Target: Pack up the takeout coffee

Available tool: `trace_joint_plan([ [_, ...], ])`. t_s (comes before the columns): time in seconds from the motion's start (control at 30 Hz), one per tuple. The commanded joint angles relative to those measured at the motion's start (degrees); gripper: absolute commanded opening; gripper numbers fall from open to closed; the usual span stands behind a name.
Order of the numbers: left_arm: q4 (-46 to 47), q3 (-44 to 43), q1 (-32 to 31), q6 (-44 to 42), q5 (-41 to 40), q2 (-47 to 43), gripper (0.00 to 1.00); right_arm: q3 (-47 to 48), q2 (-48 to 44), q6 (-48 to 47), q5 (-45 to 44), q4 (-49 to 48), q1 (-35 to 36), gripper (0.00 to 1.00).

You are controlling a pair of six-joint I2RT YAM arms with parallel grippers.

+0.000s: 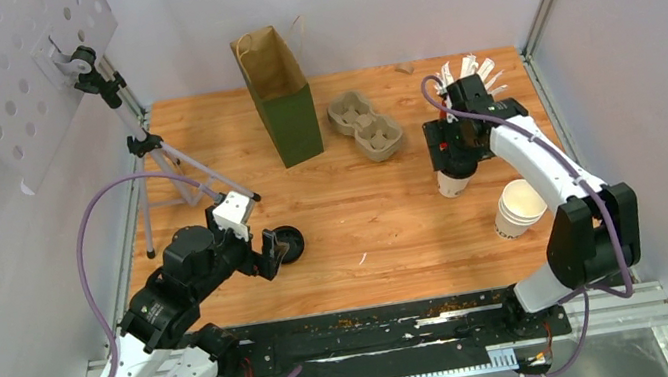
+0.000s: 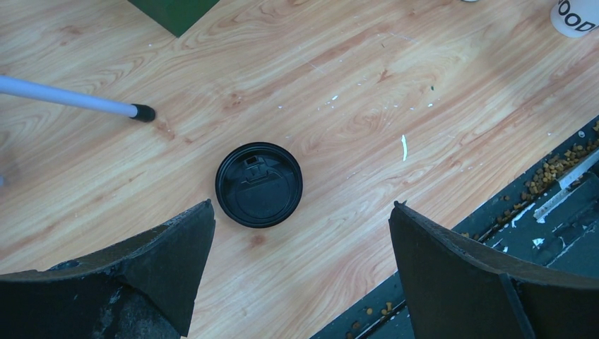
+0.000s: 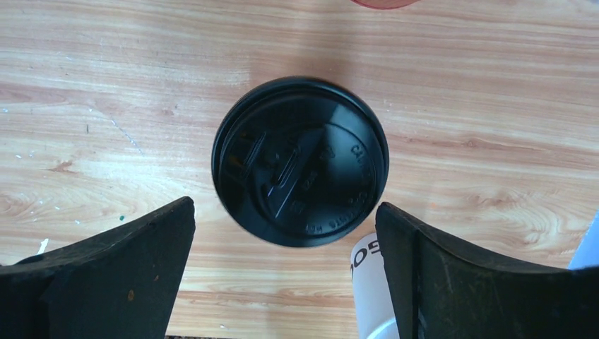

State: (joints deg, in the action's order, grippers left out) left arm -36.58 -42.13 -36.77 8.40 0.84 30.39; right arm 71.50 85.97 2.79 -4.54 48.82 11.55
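Note:
I will move my right gripper to the right in the top view and close it on the cup rim's coffee-side edge, because the white cup's rim is uncovered.
One takeout coffee, a white paper cup with a black lid, stands at the right of the table. My right gripper hovers just above it. In the right wrist view that gripper is open, its fingers on either side of the lid's near edge and apart from it. A second black lid lies flat on the wood. My left gripper is just left of it. In the left wrist view the lid sits just beyond the wide-open left gripper. A stack of open-topped white cups stands at the near right.
A brown-and-green paper bag stands at the back, with a grey pulp carrier to its right. White stirrers show behind the right wrist. A tripod leg reaches in at the left. A black strip borders the near edge.

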Motion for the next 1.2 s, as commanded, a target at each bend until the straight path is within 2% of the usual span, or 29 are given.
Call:
trace_joint_plan([
  [0.0, 1.75, -0.9, -0.23, -1.18, -0.67, -0.08, 1.0, 6.11, -3.59, 0.47, -0.21, 4.05, -0.21, 1.0],
  [0.27, 1.75, -0.87, -0.23, -1.2, -0.71, -0.4, 1.0, 11.31, -6.45, 7.17, -6.52, 11.91, -0.21, 1.0],
  [0.33, 1.71, -0.86, -0.23, -1.2, -0.69, -0.64, 1.0, 11.18, -8.41, 10.49, -9.73, 13.38, -0.21, 0.93],
  [0.4, 1.77, -0.81, -0.26, -1.2, -0.67, -0.84, 1.0, 9.83, -11.57, 15.44, -13.84, 14.05, -0.21, 0.75],
  [0.47, 1.8, -0.78, -0.23, -1.2, -0.71, -1.03, 1.0, 7.84, -14.55, 20.38, -18.86, 14.57, -0.3, 0.63],
  [0.63, 1.85, -0.69, -0.23, -1.3, -0.45, -1.31, 1.0, 3.31, -19.69, 26.52, -24.58, 15.94, -2.19, 0.48],
  [0.83, 1.85, -0.63, -0.27, -1.37, -0.53, -1.85, 1.0, -3.15, -19.49, 25.1, -19.57, 12.77, -5.98, 0.52],
  [1.17, 1.94, -0.4, -0.23, -1.28, -0.75, -2.72, 1.0, -10.11, -20.06, 24.3, -17.35, 7.7, -7.96, 0.49],
])
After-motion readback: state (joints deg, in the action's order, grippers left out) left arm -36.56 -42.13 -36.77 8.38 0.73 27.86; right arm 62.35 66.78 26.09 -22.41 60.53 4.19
